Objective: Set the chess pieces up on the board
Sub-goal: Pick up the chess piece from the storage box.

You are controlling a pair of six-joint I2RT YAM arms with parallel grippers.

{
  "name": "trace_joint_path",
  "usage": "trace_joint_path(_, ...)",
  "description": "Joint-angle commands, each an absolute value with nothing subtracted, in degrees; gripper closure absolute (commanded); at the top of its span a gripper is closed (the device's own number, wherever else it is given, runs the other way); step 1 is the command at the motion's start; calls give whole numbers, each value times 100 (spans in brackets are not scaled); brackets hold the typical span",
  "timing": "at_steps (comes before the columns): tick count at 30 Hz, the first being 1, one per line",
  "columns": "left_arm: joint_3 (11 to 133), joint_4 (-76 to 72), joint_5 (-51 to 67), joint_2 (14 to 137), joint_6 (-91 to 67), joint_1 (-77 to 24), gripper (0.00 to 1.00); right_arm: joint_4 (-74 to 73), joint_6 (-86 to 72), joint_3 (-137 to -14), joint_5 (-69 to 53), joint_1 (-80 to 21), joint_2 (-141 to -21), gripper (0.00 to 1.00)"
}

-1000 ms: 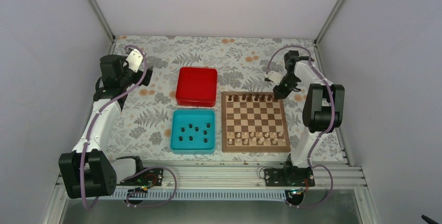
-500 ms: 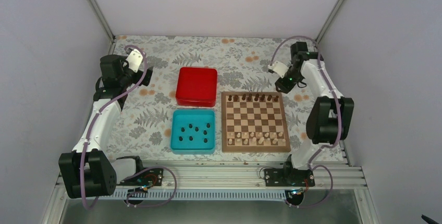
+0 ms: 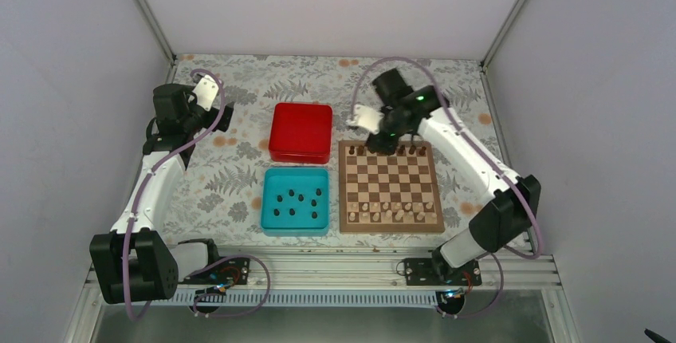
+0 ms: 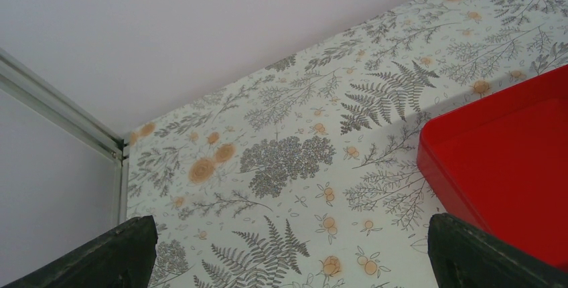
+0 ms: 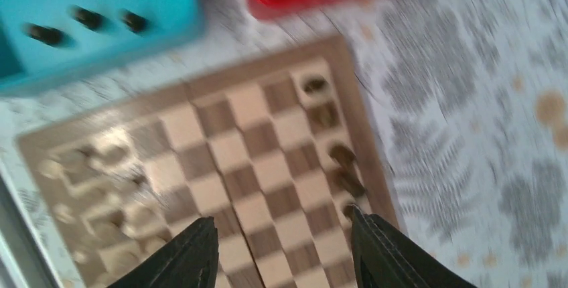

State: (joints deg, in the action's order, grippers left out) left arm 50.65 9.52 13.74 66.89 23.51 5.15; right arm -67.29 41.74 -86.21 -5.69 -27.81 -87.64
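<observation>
I need to move my right gripper to the left in the top view next, and down onto the outer dark piece away from the board, because dark pieces lie loose in the teal tray (image 3: 272, 180).
The board (image 3: 390, 186) lies right of centre, with pale pieces along its near row and several dark chess pieces (image 3: 411, 151) along its far row. More dark chess pieces (image 3: 292, 194) lie loose in the teal tray (image 3: 272, 180). My right gripper (image 3: 380, 145) hovers over the left part of the board's far row. In the blurred right wrist view it (image 5: 281, 251) is open and empty above the board (image 5: 268, 167), with dark pieces (image 5: 326, 114) lined up along the board's edge. Far to the left, my left gripper (image 3: 224, 117) hangs above the cloth, open and empty (image 4: 288, 264).
A red square box (image 3: 300, 132) sits behind the teal tray, left of the board; its corner (image 4: 509, 161) shows in the left wrist view. Floral cloth covers the table. Grey walls and metal posts close in the back and sides.
My right arm has swung from the board's far right corner leftward along the far row, and its jaws have opened. The left arm has not moved.
</observation>
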Motion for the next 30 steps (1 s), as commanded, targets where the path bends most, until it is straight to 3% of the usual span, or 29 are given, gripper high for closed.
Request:
trace_joint_path(1,5096,900,1425,6653,2347,546,0,-6929,3514,-9021,-766,-4021,-9095,48)
trace_joint_path(6,5099,905,1401,6670,2347,545,0,-6683,3415,-9263,-847,-5356,-10017,49)
trace_joint_path(11,5092,894,1384,6673,2330,544,0,-6354,3499,-9801,-690,-5996,-10935,53)
trace_joint_path(18,5089,901,1390,6715,2320,545,0,-6027,3801,-10639,-804,-6397,-11878,55)
trace_joint_path(30,5056,897,1425,6747,2347,540,0,-5745,3994,-10838,-752,-6446,-12618,55)
